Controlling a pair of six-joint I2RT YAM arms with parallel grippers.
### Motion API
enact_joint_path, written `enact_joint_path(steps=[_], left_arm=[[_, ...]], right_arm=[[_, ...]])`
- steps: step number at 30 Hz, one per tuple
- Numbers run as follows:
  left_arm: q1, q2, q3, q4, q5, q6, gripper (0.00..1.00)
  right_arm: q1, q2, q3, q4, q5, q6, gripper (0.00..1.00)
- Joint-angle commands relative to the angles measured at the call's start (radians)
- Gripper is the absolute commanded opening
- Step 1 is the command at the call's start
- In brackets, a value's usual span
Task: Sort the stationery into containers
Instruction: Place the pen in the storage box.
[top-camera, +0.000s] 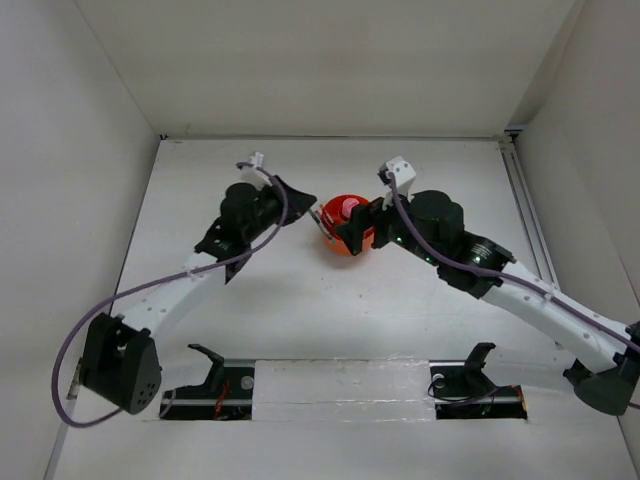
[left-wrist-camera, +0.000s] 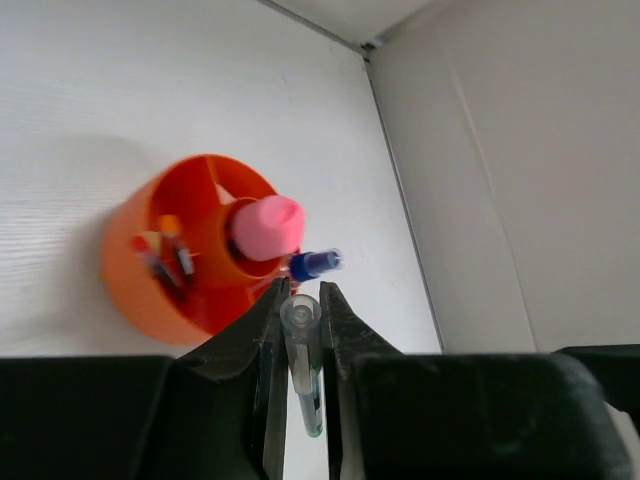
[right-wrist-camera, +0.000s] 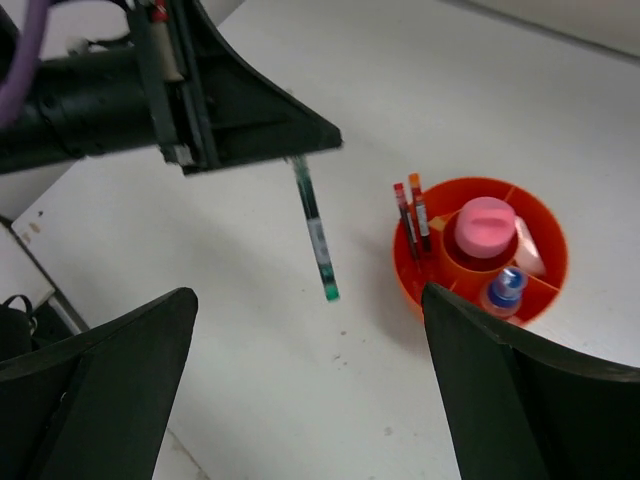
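Note:
My left gripper has the green-tipped pen (left-wrist-camera: 304, 365). Next I will carry it down and across to the organiser, over the organiser's section with the other pens.
The round orange organiser (top-camera: 341, 246) stands mid-table, between both grippers. Its central cup holds the pink capped bottle (right-wrist-camera: 483, 222). Ring compartments hold the blue-capped bottle (right-wrist-camera: 508, 285), a red-tipped and an orange-tipped pen (right-wrist-camera: 411, 215) and the pinkish eraser (right-wrist-camera: 528, 250). My left gripper (left-wrist-camera: 302, 290) is shut on a green-tipped pen (left-wrist-camera: 304, 365), which hangs tip-down above the table just left of the organiser (right-wrist-camera: 480, 300); the pen also shows in the right wrist view (right-wrist-camera: 316, 228). My right gripper (right-wrist-camera: 308, 292) is open and empty, above the organiser's right side (top-camera: 356, 232). No tan block shows.
White walls close the table at the back and on both sides; the right wall stands near the organiser (left-wrist-camera: 190, 270) in the left wrist view. A white rail with black brackets (top-camera: 350, 385) runs along the near edge.

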Motion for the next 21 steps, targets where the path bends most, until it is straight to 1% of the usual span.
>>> enact_joint_path(steps=[1,2,4,8,10,15,18,21], left_arm=[[-0.144,0.084,0.091,0.003,-0.315,0.052,0.00],[-0.144,0.102,0.091,0.034,-0.327,0.025,0.00],[-0.156,0.148,0.079,0.115,-0.364,0.016,0.00],[-0.192,0.202,0.070,0.203,-0.464,0.006,0.00],[-0.202,0.217,0.060,0.250,-0.488,-0.003,0.00],[-0.236,0.274,0.079,0.278,-0.583,0.011,0.00],[-0.259,0.311,0.105,0.278,-0.605,0.032,0.00],[-0.284,0.346,0.116,0.278,-0.657,0.048,0.00]], right_arm=[[-0.020,-0.083,-0.036,-0.064,0.069,-0.023,1.00],[-0.020,-0.101,-0.045,-0.064,0.069,-0.023,1.00],[-0.020,-0.148,-0.061,-0.076,0.059,-0.023,1.00],[-0.020,-0.192,-0.097,-0.114,0.046,-0.023,1.00],[-0.029,-0.219,-0.107,-0.130,0.059,-0.023,1.00],[-0.038,-0.253,-0.125,-0.150,0.068,-0.032,1.00],[-0.048,-0.262,-0.134,-0.159,0.068,-0.032,1.00],[-0.048,-0.262,-0.134,-0.159,0.068,-0.041,1.00]])
